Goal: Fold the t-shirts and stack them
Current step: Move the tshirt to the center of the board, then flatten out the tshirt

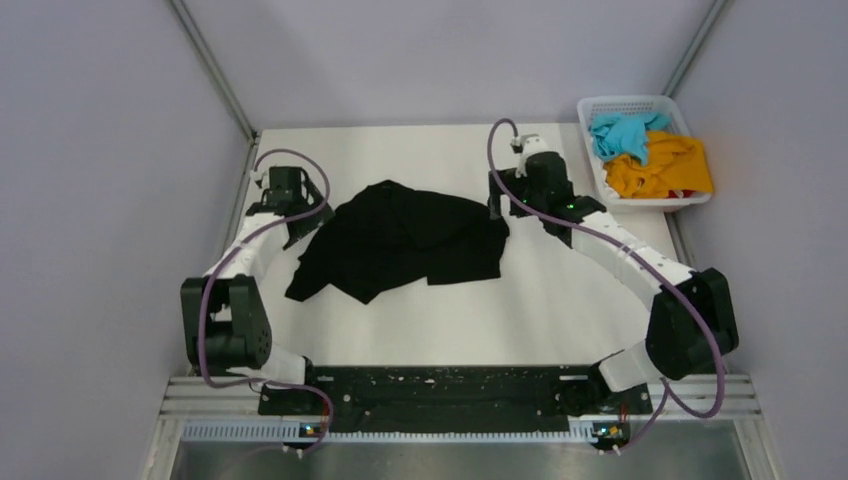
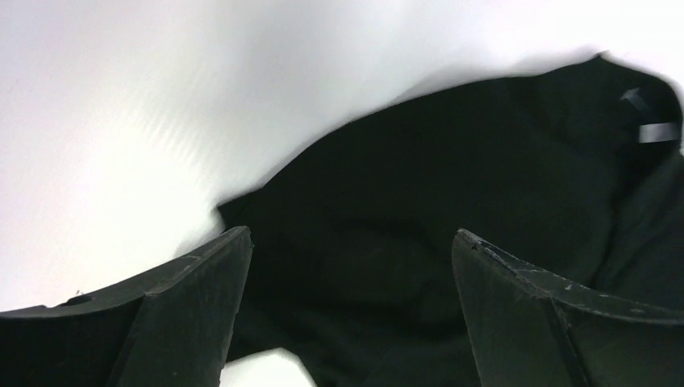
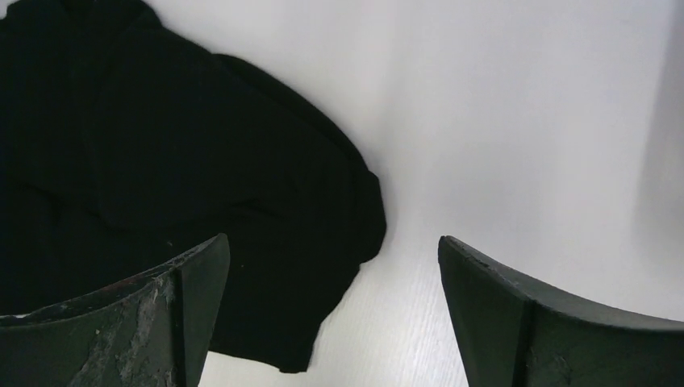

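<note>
I should move my left gripper outward next, to its right in the top view, to the shirt's far-edge fold by the white tag (image 1: pixel 392 190) (image 2: pixel 665 165) and lower it onto that fold.
The black t-shirt (image 1: pixel 405 240) lies crumpled in the middle of the white table. My left gripper (image 1: pixel 300 228) is open at the shirt's left edge, its jaws wide apart above the black fabric (image 2: pixel 452 185). My right gripper (image 1: pixel 497 205) is open at the shirt's upper right corner, with the shirt's edge (image 3: pixel 202 177) between and left of its jaws. Both grippers hold nothing. The turquoise-blue t-shirt (image 1: pixel 622 133) and the orange-yellow t-shirt (image 1: pixel 662 167) lie bunched in the basket.
A white plastic lattice basket (image 1: pixel 602 104) stands at the back right corner of the table (image 1: pixel 560 310). Grey walls and metal posts close in the left, back and right sides.
</note>
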Available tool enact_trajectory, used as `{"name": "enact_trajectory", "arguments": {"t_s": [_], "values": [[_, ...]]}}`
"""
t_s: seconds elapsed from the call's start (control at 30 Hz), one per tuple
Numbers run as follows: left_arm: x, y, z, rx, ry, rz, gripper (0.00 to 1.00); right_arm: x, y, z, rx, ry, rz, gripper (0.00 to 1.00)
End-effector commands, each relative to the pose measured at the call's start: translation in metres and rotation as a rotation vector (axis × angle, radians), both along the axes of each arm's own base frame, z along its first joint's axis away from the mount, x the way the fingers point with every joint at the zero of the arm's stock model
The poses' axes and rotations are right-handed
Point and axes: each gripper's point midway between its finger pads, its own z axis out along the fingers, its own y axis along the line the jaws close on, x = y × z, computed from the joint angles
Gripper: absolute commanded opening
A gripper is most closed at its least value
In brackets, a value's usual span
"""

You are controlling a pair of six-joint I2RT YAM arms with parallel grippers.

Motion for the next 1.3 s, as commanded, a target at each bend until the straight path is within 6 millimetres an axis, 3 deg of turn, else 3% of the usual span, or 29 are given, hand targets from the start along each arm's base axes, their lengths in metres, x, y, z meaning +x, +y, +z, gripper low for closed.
{"name": "enact_trajectory", "arguments": {"t_s": [0.0,0.27,0.33,0.57,0.7,0.93,1.0,1.13,1.23,1.27], "values": [[0.08,-0.033,0.034,-0.077,-0.155,-0.256,0.99,0.004,0.034,-0.006,-0.067,0.004,0.105,0.99],[0.141,-0.079,-0.001,-0.102,-0.002,-0.49,0.96,-0.03,0.022,-0.063,-0.049,0.166,0.041,0.99],[0.154,-0.097,0.002,-0.112,-0.003,-0.55,0.96,-0.042,0.015,-0.074,-0.055,0.203,0.021,0.99],[0.16,-0.159,-0.001,-0.08,-0.022,-0.657,0.97,-0.078,-0.003,-0.101,-0.054,0.288,-0.021,0.99],[0.162,-0.177,-0.017,-0.062,0.016,-0.639,0.96,-0.086,-0.008,-0.103,-0.045,0.293,-0.041,0.99],[0.167,-0.192,-0.043,-0.073,0.081,-0.6,0.83,-0.095,-0.015,-0.099,-0.023,0.273,-0.07,0.99],[0.165,-0.192,-0.049,-0.067,0.1,-0.592,0.73,-0.098,-0.017,-0.1,-0.021,0.271,-0.073,0.99],[0.163,-0.196,-0.056,-0.091,0.126,-0.587,0.36,-0.1,-0.012,-0.103,-0.001,0.268,-0.045,0.97],[0.164,-0.196,-0.052,-0.095,0.118,-0.577,0.03,-0.096,-0.001,-0.107,0.04,0.277,-0.031,0.93],[0.164,-0.195,-0.05,-0.091,0.114,-0.571,0.0,-0.094,0.005,-0.108,0.059,0.281,-0.014,0.91]]}}
